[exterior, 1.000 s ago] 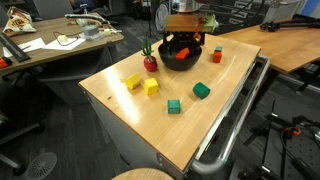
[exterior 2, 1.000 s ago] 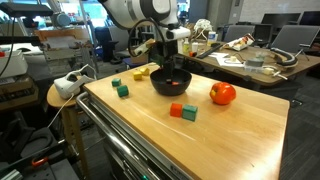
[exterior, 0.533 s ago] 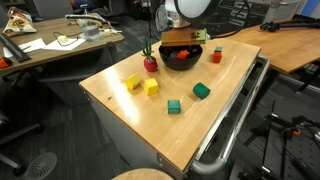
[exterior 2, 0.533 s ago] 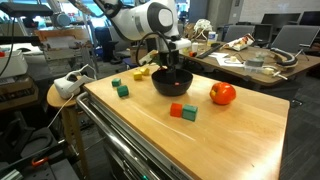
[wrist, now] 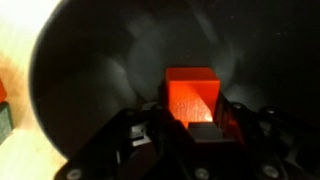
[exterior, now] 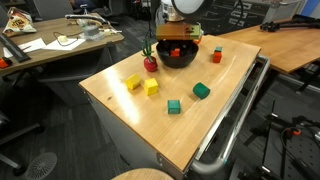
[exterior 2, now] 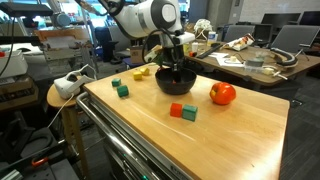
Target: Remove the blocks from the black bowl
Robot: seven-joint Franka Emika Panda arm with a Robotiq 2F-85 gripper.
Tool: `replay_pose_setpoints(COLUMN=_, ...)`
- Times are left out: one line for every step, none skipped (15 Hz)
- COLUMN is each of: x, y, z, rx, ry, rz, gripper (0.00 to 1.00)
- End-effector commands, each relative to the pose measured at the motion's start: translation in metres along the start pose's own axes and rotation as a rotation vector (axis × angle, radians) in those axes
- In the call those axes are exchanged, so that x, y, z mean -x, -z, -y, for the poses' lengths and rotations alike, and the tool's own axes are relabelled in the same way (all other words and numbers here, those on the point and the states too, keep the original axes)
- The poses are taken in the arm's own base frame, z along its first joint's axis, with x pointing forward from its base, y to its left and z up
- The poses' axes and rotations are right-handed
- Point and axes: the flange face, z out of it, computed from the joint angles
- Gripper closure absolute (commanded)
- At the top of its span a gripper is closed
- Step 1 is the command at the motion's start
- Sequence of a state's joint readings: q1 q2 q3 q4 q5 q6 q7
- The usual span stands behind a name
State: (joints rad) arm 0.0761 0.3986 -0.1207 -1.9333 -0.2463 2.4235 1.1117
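Observation:
My gripper will next go up from the bowl, move toward the metal bar, go down and let go of the orange-red block, because the table between bowl [exterior: 181, 60] and metal bar is bare.
The black bowl [exterior: 181, 60] [exterior 2: 174, 84] stands at the far side of the wooden table. My gripper [exterior: 178, 43] [exterior 2: 176, 68] reaches straight down into it. In the wrist view an orange-red block [wrist: 190, 92] sits on the bowl's dark floor [wrist: 90, 60], between my gripper's [wrist: 192, 118] two fingers, which press against its sides. Other blocks lie on the table outside the bowl: two yellow ones [exterior: 133, 82] [exterior: 152, 88], three green ones [exterior: 174, 106] [exterior: 201, 90], and a red one [exterior: 216, 57] beside the bowl.
An orange-red round fruit [exterior: 150, 63] [exterior 2: 223, 94] lies next to the bowl. A red block [exterior 2: 176, 110] and a green block [exterior 2: 189, 115] sit in front of the bowl. A metal rail [exterior: 235, 120] runs along the table's edge; desks stand around it.
The gripper has sunk lower into the bowl and its jaws have drawn in from wide open onto the orange-red block. The blocks on the table have not moved.

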Motion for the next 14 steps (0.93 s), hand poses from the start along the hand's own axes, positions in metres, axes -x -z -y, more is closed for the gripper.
replay_pose_setpoints(x=-0.005, y=0.024, z=0.001, rx=-0.102, ry=-0.019, rz=0.004, gripper=0.83)
replay_pose_setpoints(x=-0.006, y=0.036, z=-0.003, rx=-0.144, ry=-0.01, rz=0.001, gripper=0.83)
replay_pose_setpoints(x=-0.007, y=0.046, z=-0.008, rx=-0.177, ry=0.002, rz=-0.002, gripper=0.83)
replay_pose_setpoints(x=-0.009, y=0.061, z=-0.018, rx=-0.224, ry=0.017, rz=0.0, gripper=0.83)
replay_pose_setpoints(x=-0.007, y=0.076, z=-0.03, rx=-0.258, ry=0.055, rz=0.023, gripper=0.83)
replay_pose_setpoints(x=-0.001, y=0.09, z=-0.042, rx=-0.276, ry=0.108, rz=0.035, gripper=0.83)
replay_pose_setpoints(x=0.002, y=0.101, z=-0.052, rx=-0.284, ry=0.161, rz=0.044, gripper=0.83)
replay_pose_setpoints(x=0.005, y=0.111, z=-0.064, rx=-0.283, ry=0.209, rz=0.067, gripper=0.83)
replay_pose_setpoints(x=0.005, y=0.122, z=-0.081, rx=-0.297, ry=0.239, rz=0.086, gripper=0.83)
replay_pose_setpoints(x=0.01, y=0.131, z=-0.097, rx=-0.306, ry=0.269, rz=0.13, gripper=0.83)
replay_pose_setpoints(x=0.016, y=0.137, z=-0.115, rx=-0.289, ry=0.283, rz=0.175, gripper=0.83)
replay_pose_setpoints(x=0.022, y=0.143, z=-0.134, rx=-0.257, ry=0.298, rz=0.216, gripper=0.83)
replay_pose_setpoints(x=0.029, y=0.146, z=-0.154, rx=-0.23, ry=0.311, rz=0.264, gripper=0.83)
replay_pose_setpoints(x=0.035, y=0.147, z=-0.17, rx=-0.187, ry=0.305, rz=0.298, gripper=0.83)
